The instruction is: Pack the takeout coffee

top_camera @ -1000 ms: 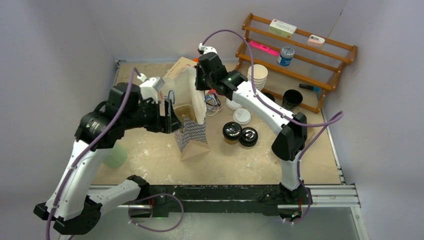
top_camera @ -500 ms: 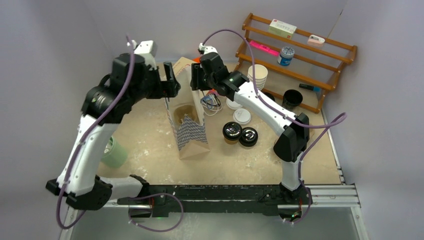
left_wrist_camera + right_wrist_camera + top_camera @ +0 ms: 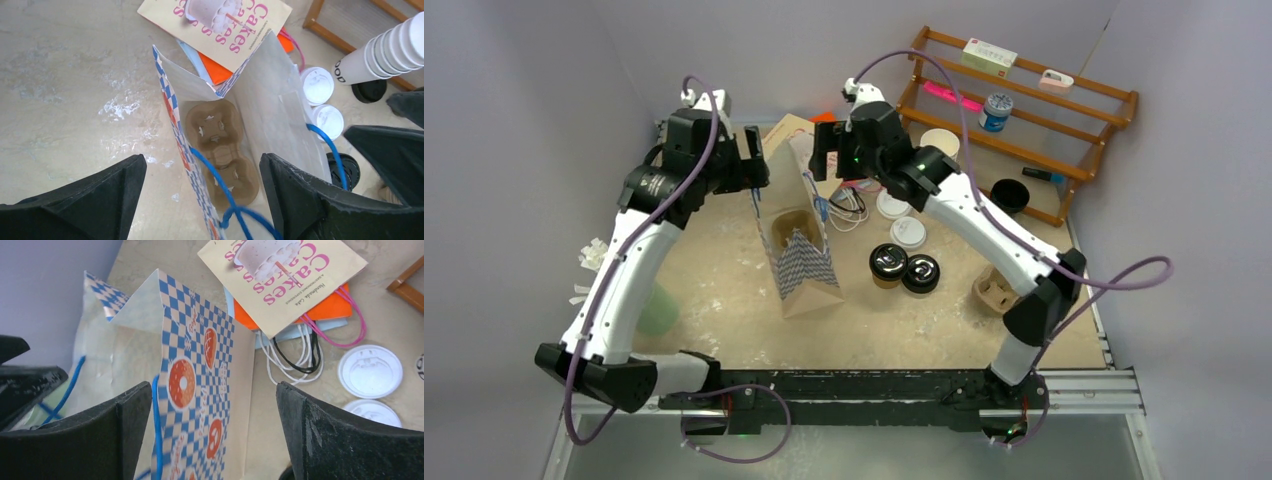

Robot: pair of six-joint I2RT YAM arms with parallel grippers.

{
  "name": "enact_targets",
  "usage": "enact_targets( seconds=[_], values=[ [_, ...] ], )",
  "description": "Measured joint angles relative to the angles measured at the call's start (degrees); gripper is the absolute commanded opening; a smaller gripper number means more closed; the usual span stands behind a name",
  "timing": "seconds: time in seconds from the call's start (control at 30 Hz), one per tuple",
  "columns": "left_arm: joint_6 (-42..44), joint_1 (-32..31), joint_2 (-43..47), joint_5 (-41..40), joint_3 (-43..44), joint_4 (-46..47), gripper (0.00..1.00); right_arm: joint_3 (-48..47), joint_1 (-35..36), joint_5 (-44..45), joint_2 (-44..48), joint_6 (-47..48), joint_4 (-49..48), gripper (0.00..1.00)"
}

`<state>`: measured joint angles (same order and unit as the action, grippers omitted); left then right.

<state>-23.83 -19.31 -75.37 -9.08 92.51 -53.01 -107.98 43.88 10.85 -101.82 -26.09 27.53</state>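
My right gripper will next move back and lower its open fingers around the black lid of the coffee cup nearer the bag, because that cup stands below and back from it.
Two takeout coffee cups with black lids (image 3: 888,262) (image 3: 921,273) stand side by side right of the chequered paper bag (image 3: 809,265). The bag stands open with a brown cup carrier (image 3: 222,145) on its bottom. My left gripper (image 3: 752,165) hovers open above the bag's left rim; in the left wrist view the left gripper (image 3: 202,200) has the bag wall and blue handle (image 3: 225,195) between its jaws, untouched. My right gripper (image 3: 831,160) is open over the bag's far right side (image 3: 200,355), holding nothing.
Two white lids (image 3: 891,207) (image 3: 909,232) lie behind the coffees; whether cups sit under them I cannot tell. Flat bags (image 3: 220,25) lie behind the open bag. A white cup stack (image 3: 385,50), wooden rack (image 3: 1024,120), second carrier (image 3: 996,290), green cup (image 3: 659,310).
Both grippers opened. The right one let go of the bag's top edge and rose; the left one moved across to above the bag's rim. The bag stands open on its own.
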Motion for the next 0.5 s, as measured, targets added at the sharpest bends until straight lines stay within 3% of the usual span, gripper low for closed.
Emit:
enact_targets(
  seconds=[0.33, 0.5],
  values=[
    [2.0, 5.7, 6.5, 2.3, -0.9, 1.6, 0.91, 18.6, 0.0, 1.7, 19.1, 1.1, -0.7, 0.99],
    [1.9, 11.9, 6.7, 9.4, -8.3, 5.6, 0.90, 29.5, 0.0, 3.5, 27.0, 1.2, -0.3, 0.99]
  ],
)
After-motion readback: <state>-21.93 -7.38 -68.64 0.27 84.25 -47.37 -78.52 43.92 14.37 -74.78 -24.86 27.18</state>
